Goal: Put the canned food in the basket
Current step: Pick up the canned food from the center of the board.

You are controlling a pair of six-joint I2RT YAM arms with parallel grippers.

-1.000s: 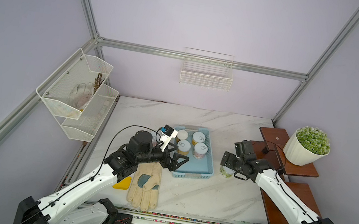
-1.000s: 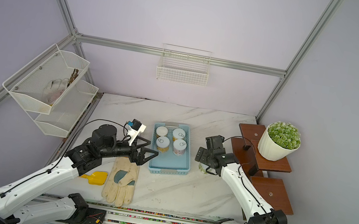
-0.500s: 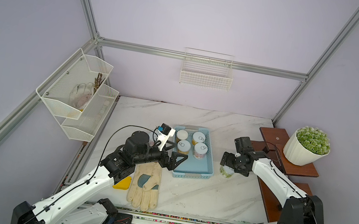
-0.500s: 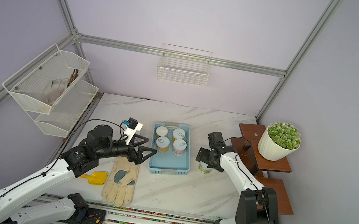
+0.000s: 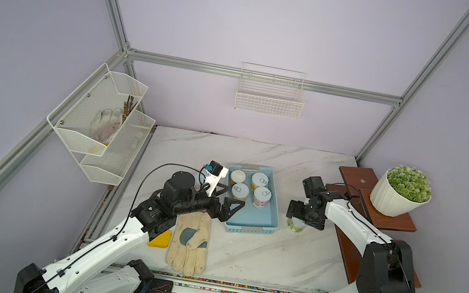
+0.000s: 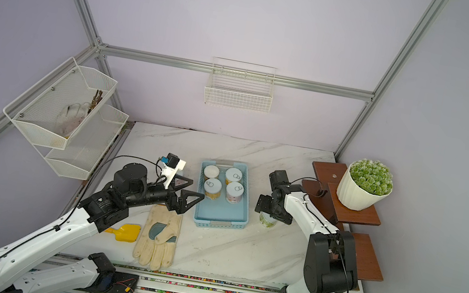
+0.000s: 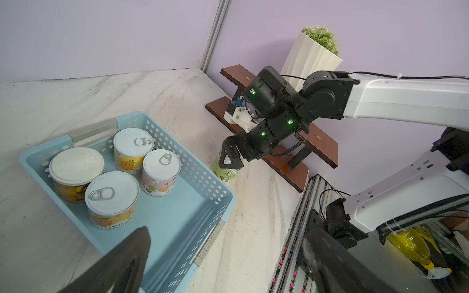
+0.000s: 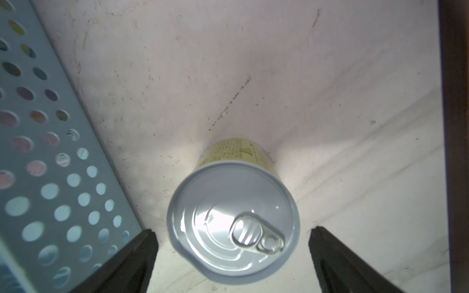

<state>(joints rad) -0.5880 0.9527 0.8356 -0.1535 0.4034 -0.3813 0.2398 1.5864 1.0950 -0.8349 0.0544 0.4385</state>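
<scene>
I should lower my right gripper a little around the lid of the green-labelled can (image 5: pixel 297 221) (image 8: pixel 233 222) and close on it, since the gripper's open fingers are already on either side.
The light blue basket (image 5: pixel 249 221) lies mid-table and holds several upright cans of food (image 5: pixel 240 189), with yellow and pink labels in the left wrist view (image 7: pixel 111 195). One green-labelled can (image 5: pixel 295 225) (image 8: pixel 233 220) stands on the marble just right of the basket. My right gripper (image 5: pixel 300 217) (image 8: pixel 233 232) points down over this can. It is open, with a finger on each side of the lid and a gap to each. My left gripper (image 5: pixel 225 199) (image 7: pixel 225 232) hovers open and empty at the basket's left rim.
A work glove (image 5: pixel 190 240) and a yellow scoop (image 5: pixel 160 238) lie near the front left. A stepped wooden shelf (image 5: pixel 352 174) with a potted plant (image 5: pixel 401 193) lines the right edge. A white mesh rack (image 5: pixel 100 123) and a wire wall basket (image 5: pixel 269 98) hang on the walls.
My right gripper has come down toward the green can while staying over it. My left gripper has drawn back slightly to the left.
</scene>
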